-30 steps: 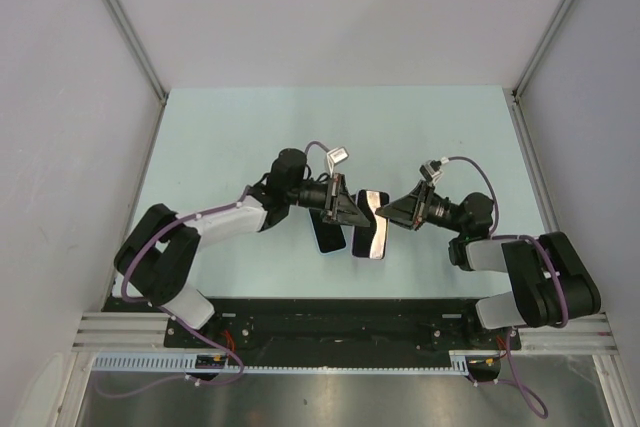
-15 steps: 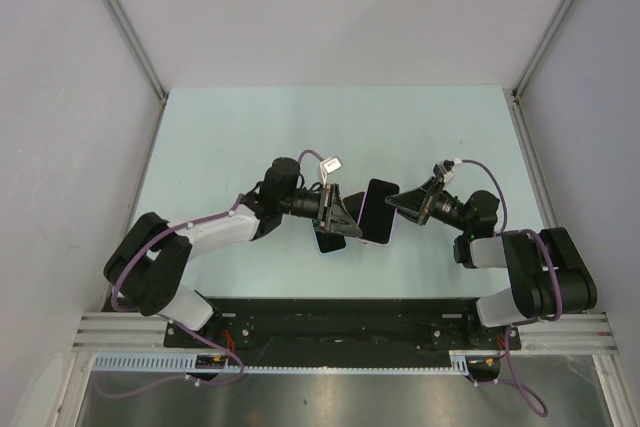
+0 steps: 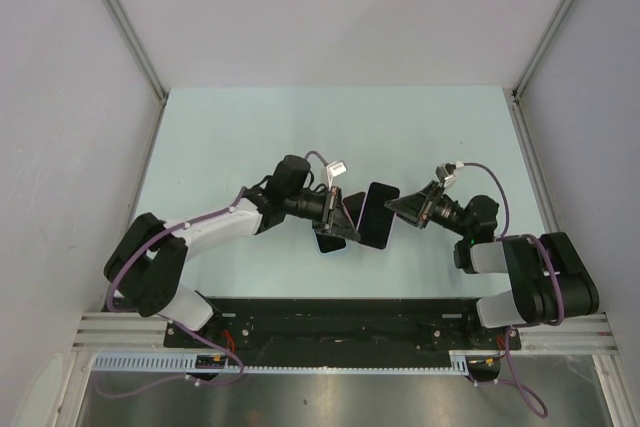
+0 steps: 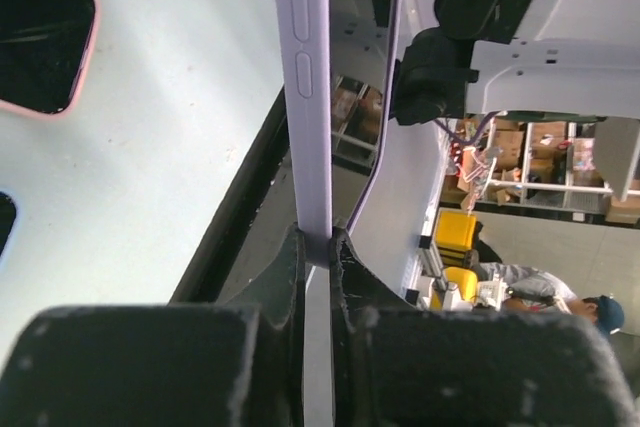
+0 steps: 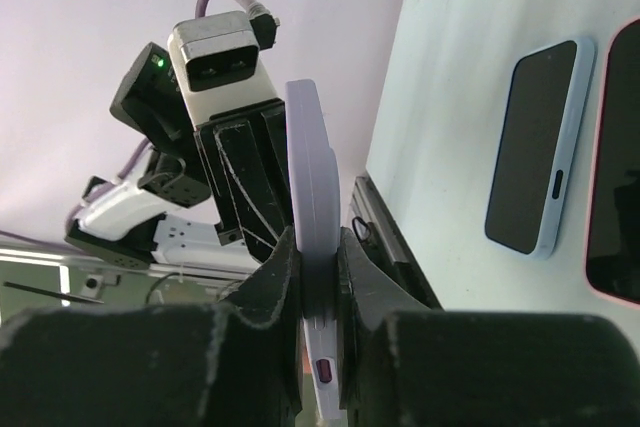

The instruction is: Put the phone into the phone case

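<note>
I will next lower my right gripper to the right in the top view and turn the phone case flat, to release it beside the pink-rimmed phone [image 3: 408,228], where the tabletop is bare.
A lavender phone case [image 4: 308,97] is held roughly flat above the table, screen up, with moulded side buttons showing. My left gripper [image 4: 315,237] is shut on one end of it. My right gripper [image 5: 318,237] is shut on the other end [image 5: 312,147], where there is a small port hole. A phone sits inside. In the top view the left gripper [image 3: 345,215] and right gripper [image 3: 397,209] face each other mid-table. A dark phone with a pink rim [image 3: 380,219] lies below them. It also shows in both wrist views [image 4: 40,37] [image 5: 618,187].
A phone with a light-blue rim [image 3: 330,242] lies screen-up on the pale table [image 3: 250,137], just near of the left gripper, and shows in the right wrist view [image 5: 530,147]. The black base rail [image 3: 340,312] runs along the near edge. Grey walls enclose the table.
Both grippers have stayed shut on the lavender case. The left arm has shifted slightly. The lavender case between the grippers now looks slanted and a little farther up the table.
</note>
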Motion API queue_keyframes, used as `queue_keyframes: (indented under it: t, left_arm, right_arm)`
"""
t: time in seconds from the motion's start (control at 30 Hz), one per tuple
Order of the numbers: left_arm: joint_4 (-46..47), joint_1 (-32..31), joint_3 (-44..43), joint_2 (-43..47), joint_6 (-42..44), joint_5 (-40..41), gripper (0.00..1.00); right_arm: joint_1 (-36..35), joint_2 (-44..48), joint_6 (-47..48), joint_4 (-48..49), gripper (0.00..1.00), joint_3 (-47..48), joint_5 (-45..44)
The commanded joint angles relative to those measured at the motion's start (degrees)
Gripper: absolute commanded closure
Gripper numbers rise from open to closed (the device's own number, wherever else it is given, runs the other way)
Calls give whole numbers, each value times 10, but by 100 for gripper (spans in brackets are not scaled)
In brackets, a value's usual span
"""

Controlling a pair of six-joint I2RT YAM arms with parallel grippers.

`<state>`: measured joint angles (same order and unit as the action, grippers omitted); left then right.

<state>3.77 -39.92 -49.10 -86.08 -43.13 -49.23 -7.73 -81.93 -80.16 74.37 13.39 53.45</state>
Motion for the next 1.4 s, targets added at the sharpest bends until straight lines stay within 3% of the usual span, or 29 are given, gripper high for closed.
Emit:
queue_keyframes:
  t: [0.0, 0.13, 0.27, 0.4, 0.5, 0.67, 0.73, 0.8, 0.87, 0.9, 0.93, 1.03, 1.1, 1.17, 1.23, 1.37]
  left_arm:
    - [-70, -6, -24, 16, 75, 79, 88]
    - [-68, -6, -21, 25, 76, 77, 58]
    - [-48, -4, -20, 35, 73, 66, 47]
    - [77, -1, 5, 19, 4, 5, 45]
    - [106, -1, 10, 11, -19, -6, 46]
    - [114, -1, 15, 9, -15, -6, 81]
    - [99, -1, 11, 11, -6, 5, 89]
    - [69, 0, 2, 14, 11, 16, 89]
    - [70, 2, 1, 20, 11, 16, 80]
    - [69, 4, 1, 24, 9, 17, 71]
    - [66, 5, -1, 27, 11, 18, 53]
    - [20, 18, -13, 50, 43, 33, 32]
    - [-31, 32, -23, 77, 77, 67, 26]
    - [-66, 49, -28, 100, 96, 100, 10]
    - [-110, 61, -37, 131, 125, 117, 0]
    - [-222, 86, -76, 173, 189, 193, 0]
  right_arm:
    - [-25, 49, 24, 39, 100, 1, 3]
    - [-24, 86, 76, -38, 100, 16, 7]
    - [-23, 117, 106, -104, 100, 28, 12]
    - [-31, 139, 105, -109, 100, 29, 27]
    - [-43, 157, 106, -121, 100, 29, 30]
    - [-54, 193, 143, -207, 100, 38, 14]
    - [-54, 211, 184, -253, 99, 53, 5]
    - [-54, 221, 198, -299, 100, 61, -3]
    - [-53, 225, 197, -304, 100, 67, -10]
    - [-51, 226, 194, -307, 100, 69, -10]
    - [-48, 225, 198, -310, 100, 72, -5]
    - [-20, 223, 227, -364, 100, 91, 12]
    - [14, 214, 295, -442, 100, 117, 23]
    - [36, 200, 358, -564, 100, 147, 19]
    - [60, 174, 446, -634, 100, 197, -5]
    - [66, 109, 588, -849, 100, 305, -92]
